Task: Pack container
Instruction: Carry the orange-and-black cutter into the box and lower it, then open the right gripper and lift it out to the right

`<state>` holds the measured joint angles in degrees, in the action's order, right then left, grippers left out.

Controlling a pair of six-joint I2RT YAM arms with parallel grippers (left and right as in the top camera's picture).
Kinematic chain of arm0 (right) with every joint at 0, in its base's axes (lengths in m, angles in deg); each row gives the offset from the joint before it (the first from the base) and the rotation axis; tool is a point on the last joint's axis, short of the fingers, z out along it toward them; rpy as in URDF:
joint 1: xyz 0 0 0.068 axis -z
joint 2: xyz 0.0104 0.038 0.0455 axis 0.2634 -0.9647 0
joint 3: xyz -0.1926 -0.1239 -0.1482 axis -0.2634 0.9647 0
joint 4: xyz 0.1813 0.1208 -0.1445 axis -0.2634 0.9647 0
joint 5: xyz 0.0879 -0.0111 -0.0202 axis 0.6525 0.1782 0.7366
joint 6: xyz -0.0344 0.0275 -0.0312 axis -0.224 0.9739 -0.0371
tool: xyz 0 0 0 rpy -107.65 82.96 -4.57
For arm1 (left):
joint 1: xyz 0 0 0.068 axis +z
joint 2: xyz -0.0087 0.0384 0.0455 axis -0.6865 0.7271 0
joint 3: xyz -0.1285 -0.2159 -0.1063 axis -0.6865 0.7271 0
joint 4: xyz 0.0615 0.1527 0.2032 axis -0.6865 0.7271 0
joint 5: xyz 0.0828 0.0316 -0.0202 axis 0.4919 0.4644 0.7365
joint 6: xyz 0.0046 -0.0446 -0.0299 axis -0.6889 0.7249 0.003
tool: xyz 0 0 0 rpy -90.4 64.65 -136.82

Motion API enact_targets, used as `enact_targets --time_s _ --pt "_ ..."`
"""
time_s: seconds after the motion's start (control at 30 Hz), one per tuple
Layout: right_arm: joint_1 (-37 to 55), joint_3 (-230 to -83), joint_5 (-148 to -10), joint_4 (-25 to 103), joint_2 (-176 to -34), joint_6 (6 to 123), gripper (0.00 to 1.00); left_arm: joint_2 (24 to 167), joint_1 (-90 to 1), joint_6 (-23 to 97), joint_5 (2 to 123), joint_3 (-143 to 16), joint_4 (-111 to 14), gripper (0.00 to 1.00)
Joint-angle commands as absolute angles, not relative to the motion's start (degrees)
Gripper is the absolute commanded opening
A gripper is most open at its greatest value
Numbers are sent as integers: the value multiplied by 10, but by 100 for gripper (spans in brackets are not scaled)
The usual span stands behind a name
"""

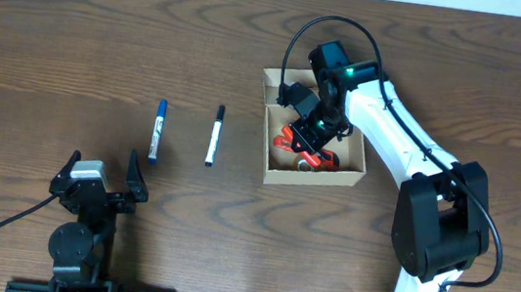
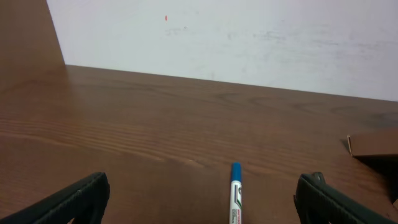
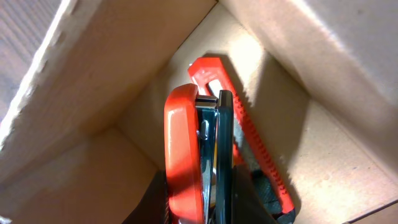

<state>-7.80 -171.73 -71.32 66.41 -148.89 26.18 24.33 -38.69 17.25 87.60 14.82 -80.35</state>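
The stapler [image 3: 186, 155] still hangs above the container's bottom, so my right gripper next needs to lower it between the container's sides beside the red utility knife and release it.
The tan cardboard container [image 1: 316, 179] sits open right of the table's middle. My right gripper [image 1: 316, 133] is down inside it, shut on an orange and black stapler [image 3: 186, 155], which also shows from overhead [image 1: 304, 149]. A red utility knife [image 3: 255, 137] lies on the box floor beside the stapler. The box's walls [image 3: 124, 56] surround the gripper [image 3: 208, 202]. My left gripper [image 1: 103, 175] is open and empty near the front left edge.
A blue-capped marker [image 1: 157, 130] and a black-capped marker [image 1: 214, 136] lie side by side on the wood table, left of the box. The blue one [image 2: 235, 193] lies ahead of the left gripper [image 2: 202, 202]. A corner of the box [image 2: 373, 144] shows at the right.
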Motion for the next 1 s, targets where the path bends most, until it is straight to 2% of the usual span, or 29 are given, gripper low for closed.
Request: enact_targets --time_s 0.0,0.43,0.53,0.6,0.63,0.67,0.73,0.77,0.97 --pt "-80 -1708 -716 661 -1496 260 2 240 -389 172 887 159 -781 95" --pt "-80 -1674 -717 633 -1496 265 2 240 -389 172 887 159 -781 95" --pt "-80 -1674 -721 634 -1496 265 11 240 -389 172 887 159 -781 95" --pt "-80 -1674 -721 634 -1496 265 24 240 -389 172 887 159 -781 95" --pt "-80 -1674 -721 634 -1496 265 27 240 -389 172 887 159 -781 95" --pt "-80 -1674 -721 634 -1496 265 33 240 -389 172 887 159 -781 95" --pt "-80 -1674 -721 634 -1496 265 56 240 -389 172 887 159 -781 95" --pt "-80 -1675 -721 634 -1496 265 64 240 -389 172 887 159 -781 95" --pt "-80 -1683 -732 639 -1495 274 70 240 -389 172 887 159 -781 95"
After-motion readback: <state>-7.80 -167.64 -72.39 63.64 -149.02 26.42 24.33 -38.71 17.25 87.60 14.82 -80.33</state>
